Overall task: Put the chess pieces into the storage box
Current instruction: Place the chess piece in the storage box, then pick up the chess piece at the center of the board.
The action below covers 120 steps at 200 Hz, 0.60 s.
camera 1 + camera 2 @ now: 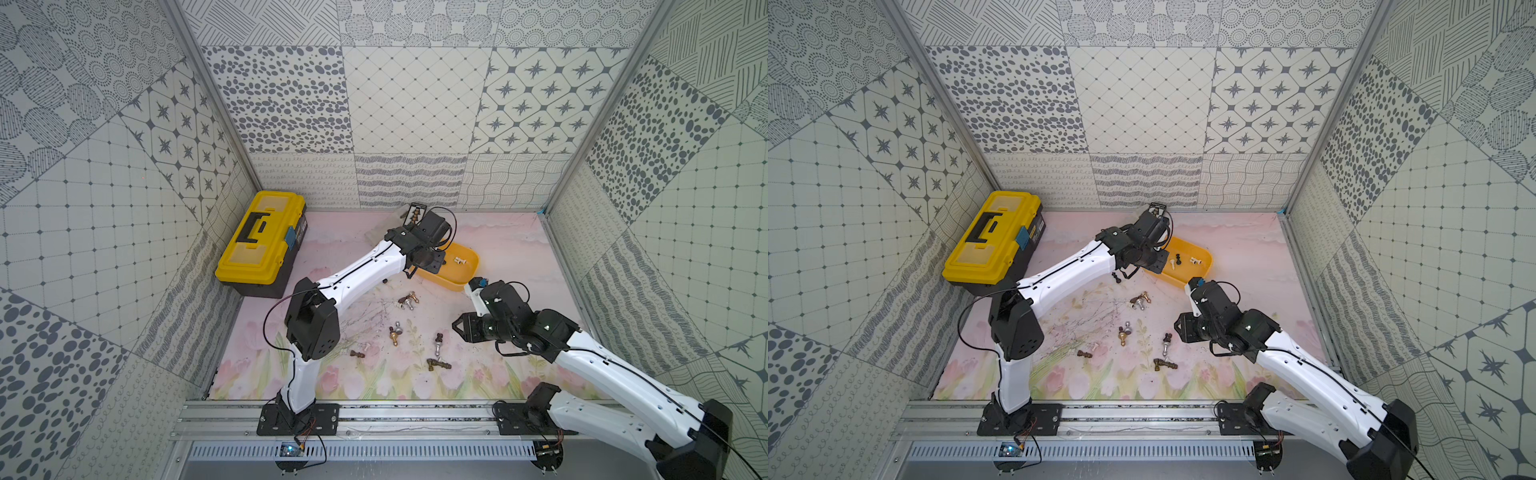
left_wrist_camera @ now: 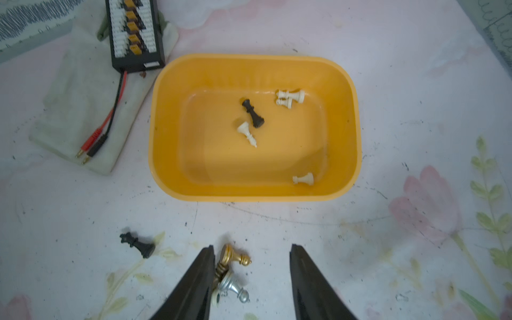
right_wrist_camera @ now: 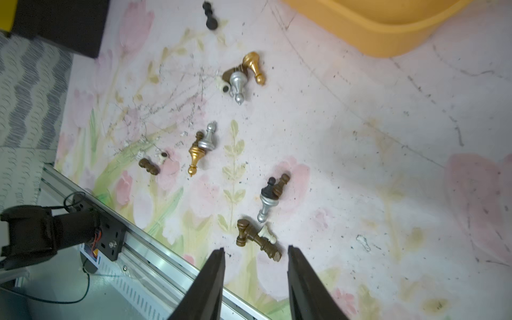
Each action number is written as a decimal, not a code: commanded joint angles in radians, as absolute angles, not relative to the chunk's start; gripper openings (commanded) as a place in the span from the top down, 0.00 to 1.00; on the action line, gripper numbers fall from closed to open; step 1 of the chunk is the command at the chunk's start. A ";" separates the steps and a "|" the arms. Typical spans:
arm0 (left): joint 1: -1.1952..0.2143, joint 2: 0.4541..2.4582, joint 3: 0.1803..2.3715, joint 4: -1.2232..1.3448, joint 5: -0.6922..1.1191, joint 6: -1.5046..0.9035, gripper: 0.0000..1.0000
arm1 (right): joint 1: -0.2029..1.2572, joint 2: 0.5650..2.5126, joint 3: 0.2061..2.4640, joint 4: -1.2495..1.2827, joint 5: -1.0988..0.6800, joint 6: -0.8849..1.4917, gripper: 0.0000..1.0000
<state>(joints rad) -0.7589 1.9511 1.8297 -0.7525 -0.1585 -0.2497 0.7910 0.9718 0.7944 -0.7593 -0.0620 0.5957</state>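
The black piece between brown and silver ones lies below and back, still outside the box [image 2: 255,59], so my left gripper should draw back and lower onto it next.
The yellow-orange storage box [image 2: 255,59] lies on the floral mat, also seen in both top views [image 1: 465,276] [image 1: 1185,277]. Inside it lie a black chess piece [image 2: 253,113] and several white ones [image 2: 246,133] [image 2: 291,97] [image 2: 303,178]. My left gripper [image 2: 252,246] is open and empty just short of the box, over a gold piece [image 2: 234,256] and a silver piece [image 2: 232,288]. A black piece [image 2: 137,245] lies to one side. My right gripper [image 3: 255,249] is open and empty above a brown piece [image 3: 260,243]. Several more pieces [image 1: 395,332] [image 3: 201,146] lie scattered mid-mat.
A large yellow toolbox [image 1: 259,239] stands at the back left. A black case with gold connectors [image 2: 133,30] and red and black leads [image 2: 94,144] rests on a pale pouch [image 2: 69,105] behind the box. An aluminium rail [image 1: 374,415] runs along the front edge. Patterned walls enclose the mat.
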 commanded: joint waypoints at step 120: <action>-0.880 1.667 1.292 -0.626 0.073 -0.508 0.53 | 0.903 1.086 0.585 -0.559 -0.090 0.780 0.69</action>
<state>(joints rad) -0.8124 1.6299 1.3094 -0.6880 -0.0616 -0.4244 0.9329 1.1347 0.6456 -0.6315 -0.0807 0.6964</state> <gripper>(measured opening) 0.472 0.330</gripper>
